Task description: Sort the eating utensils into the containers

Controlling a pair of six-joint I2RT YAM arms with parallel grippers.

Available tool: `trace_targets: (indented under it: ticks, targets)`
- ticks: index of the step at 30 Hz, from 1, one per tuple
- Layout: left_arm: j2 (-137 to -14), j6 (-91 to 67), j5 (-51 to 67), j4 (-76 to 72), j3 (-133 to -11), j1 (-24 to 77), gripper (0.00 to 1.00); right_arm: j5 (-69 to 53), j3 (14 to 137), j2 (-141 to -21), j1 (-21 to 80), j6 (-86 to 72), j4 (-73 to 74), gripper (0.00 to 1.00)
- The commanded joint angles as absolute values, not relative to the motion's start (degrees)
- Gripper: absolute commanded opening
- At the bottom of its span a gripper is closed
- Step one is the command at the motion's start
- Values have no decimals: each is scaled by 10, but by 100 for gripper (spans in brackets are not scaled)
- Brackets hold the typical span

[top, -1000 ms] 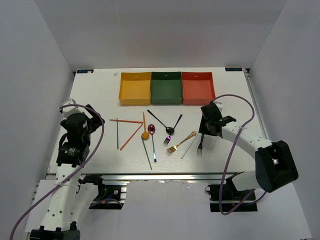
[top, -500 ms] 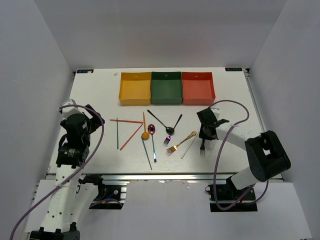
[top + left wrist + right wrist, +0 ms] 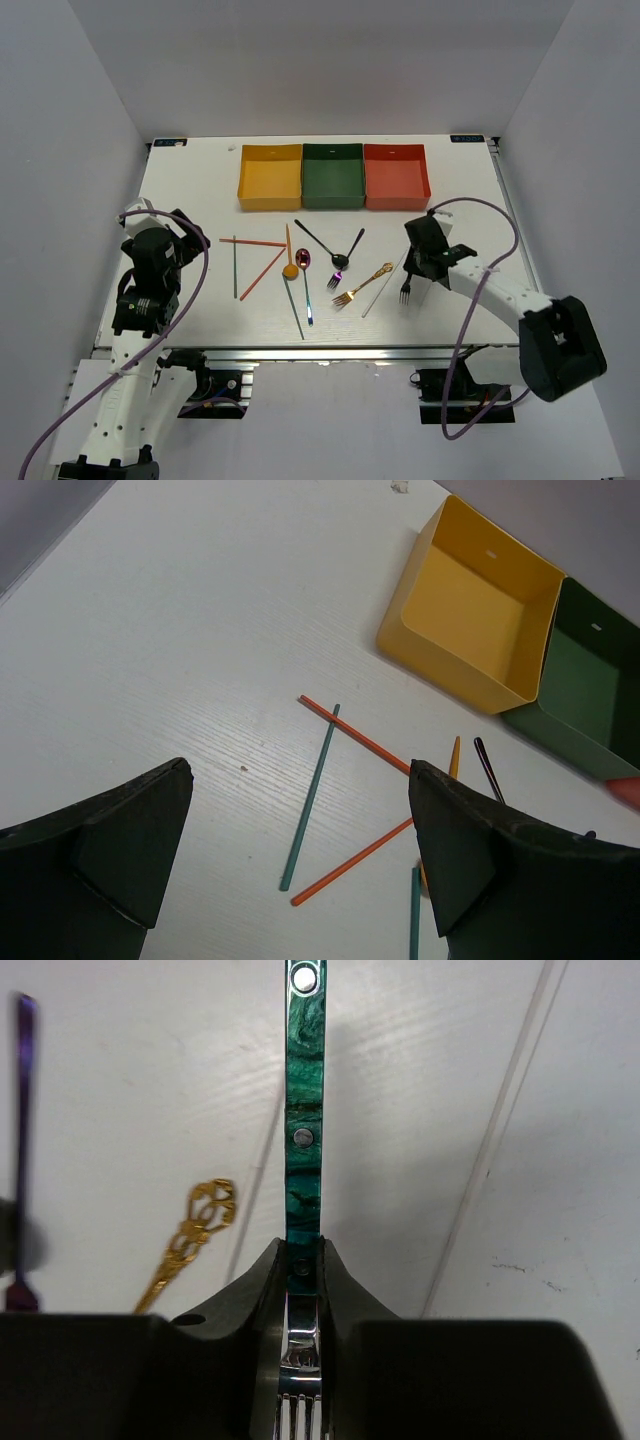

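Note:
The empty red-orange tray (image 3: 395, 178) stands outward. My right gripper lifts the teal-handled fork next, carries it outward over the tray's sides and releases it inside.
My right gripper (image 3: 303, 1260) is shut on the teal-handled fork (image 3: 304, 1110), pinching it where the handle meets the silver neck; the top view shows this gripper (image 3: 415, 270) low over the table with the fork's tines (image 3: 405, 292) showing below it. Other utensils lie loose mid-table: orange-red chopsticks (image 3: 252, 242), two grey-green chopsticks (image 3: 235, 267), an orange spoon (image 3: 290, 270), a purple spoon (image 3: 303, 258), a black spoon (image 3: 320, 240), a gold fork (image 3: 360, 285). Yellow (image 3: 270, 178), dark green (image 3: 333, 176) and red-orange (image 3: 396, 176) trays stand behind them, with nothing in them. The left gripper (image 3: 300, 860) hangs open above the chopsticks.
A silver chopstick (image 3: 495, 1140) lies just right of the held fork, and the gold fork's handle (image 3: 190, 1235) lies just left of it. The left wrist view shows the yellow tray (image 3: 470, 610) and a grey-green chopstick (image 3: 310, 800) crossing an orange-red one (image 3: 355, 735).
The right gripper's jaws have closed onto the teal-handled fork, and that gripper has shifted slightly right and nearer. The left arm has not moved.

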State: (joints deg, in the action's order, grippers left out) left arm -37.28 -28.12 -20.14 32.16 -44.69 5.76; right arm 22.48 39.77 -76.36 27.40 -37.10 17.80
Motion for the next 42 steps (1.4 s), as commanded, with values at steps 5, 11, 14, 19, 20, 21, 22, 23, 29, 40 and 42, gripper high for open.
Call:
trace_targets:
  ticks: [5,11,14,19,20,21,22,23,29,40,42]
  targets:
    - [-371,-279,-200,318,-446,61,98,161,525,-718,247,-316,140,0]
    - [-373,-279,-200,318,-446,62,98,75,644,-856,182,-351,42,0]
    - [-375,-279,-200,318,-447,62,98,80,737,-919,168,-378,33,0]
    - [-374,-279,-199,318,-446,63,98,113,907,-1068,155,-412,58,0]
    - [-375,-279,-199,317,-447,63,98,121,931,-1108,154,-412,64,0]
    - [-375,-279,-198,317,-446,63,98,143,973,-1127,154,-413,81,0]
    - [-374,-279,-197,317,-446,63,98,151,989,-1143,153,-415,88,0]
    - [-376,-278,-196,316,-446,63,98,157,1003,-1170,152,-414,88,0]
    - [-383,-275,-188,315,-446,65,98,164,1068,-1240,147,-415,96,0]
    - [-392,-272,-178,314,-447,69,98,170,1056,-1223,147,-425,111,60]
    - [-392,-272,-178,314,-447,69,98,176,1076,-1215,147,-417,134,68]
